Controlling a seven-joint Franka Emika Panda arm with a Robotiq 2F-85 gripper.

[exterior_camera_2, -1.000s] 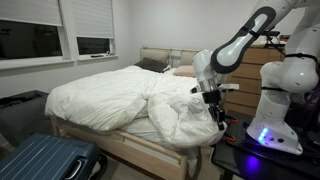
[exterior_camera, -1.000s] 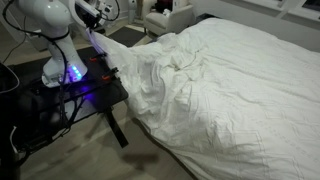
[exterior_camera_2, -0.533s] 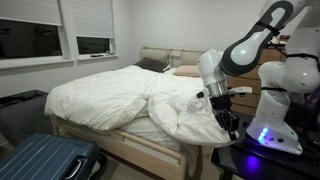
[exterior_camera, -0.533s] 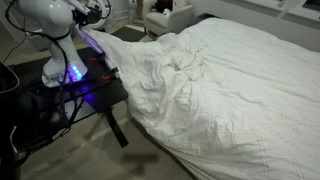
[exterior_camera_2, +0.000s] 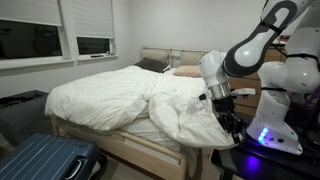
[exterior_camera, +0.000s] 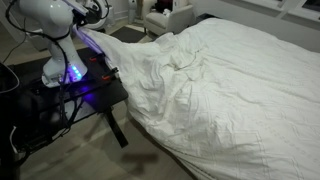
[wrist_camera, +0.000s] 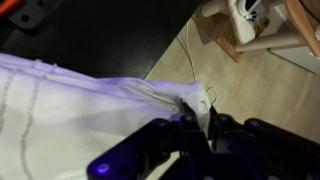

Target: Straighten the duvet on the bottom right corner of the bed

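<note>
The bare floor lies outward of the black table. My gripper should swing outward past the table over that floor and let go of the duvet corner clear of the table.
The white creased duvet (exterior_camera: 220,90) covers the wide bed (exterior_camera_2: 120,148). One corner of it is drawn off the bed's side towards the robot's table. My gripper (exterior_camera_2: 229,124) is shut on that corner, which hangs stretched between the bed and the table edge. In the wrist view the duvet (wrist_camera: 70,100) spreads to the left, and a pinch of its hem sits between the dark fingers of the gripper (wrist_camera: 200,122). In an exterior view the gripper (exterior_camera: 88,24) is at the top left, with a taut strip of fabric running down from it.
The black robot table (exterior_camera: 70,100) with a glowing blue light stands beside the bed. A blue suitcase (exterior_camera_2: 45,160) lies on the floor at the bed's foot. A wooden dresser (exterior_camera_2: 250,70) stands behind the arm. An armchair (exterior_camera: 170,18) is at the back.
The gripper has carried the duvet corner farther off the bed towards the table edge. Over the last half second it has hardly moved.
</note>
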